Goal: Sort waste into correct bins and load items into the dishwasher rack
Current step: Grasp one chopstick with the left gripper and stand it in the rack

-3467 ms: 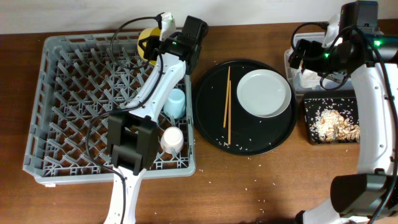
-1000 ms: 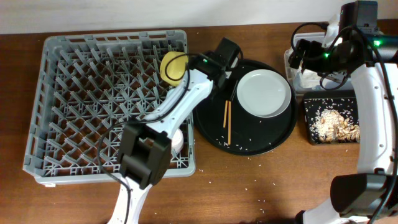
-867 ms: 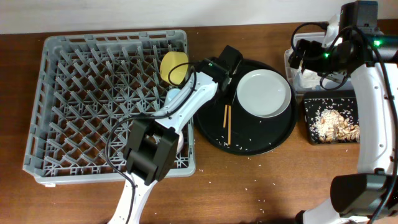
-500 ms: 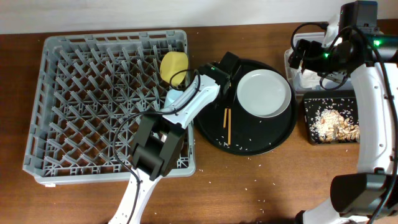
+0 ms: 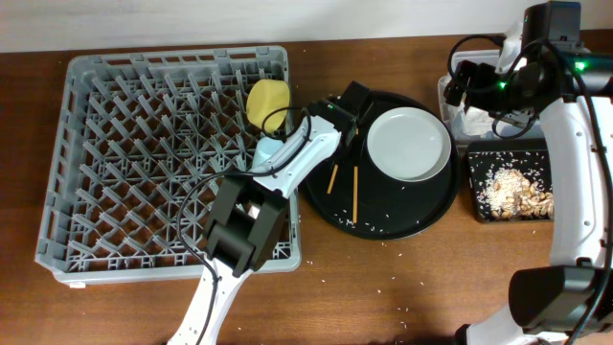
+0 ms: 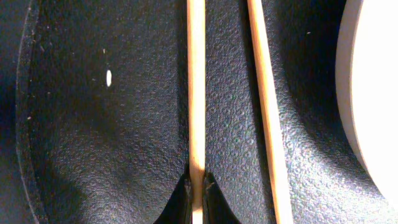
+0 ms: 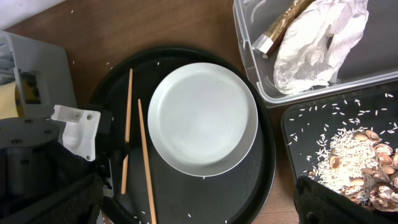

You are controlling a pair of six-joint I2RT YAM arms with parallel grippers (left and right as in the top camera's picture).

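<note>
Next, my left gripper will lift over the empty rack slots past the yellow bowl and release, as they lie to its left in the overhead view.
My left gripper is down on the round black tray and shut on one wooden chopstick; its jaws pinch the stick near its middle. The second chopstick lies loose beside it, next to the pale plate. The yellow bowl stands in the grey dishwasher rack. The light-blue cup peeks out beside my left arm. The pink cup is hidden. My right gripper hovers open and empty over the clear tub, which holds the napkin.
The round black tray carries the plate, the chopsticks and scattered rice grains. The flat black rectangular tray at the right holds rice and brown food chunks. Stray rice lies on the wooden table in front of the tray.
My left gripper left the bowl in the rack, moved right onto the round tray and shut on one chopstick, which now lies tilted away from the other. The right arm has not moved.
</note>
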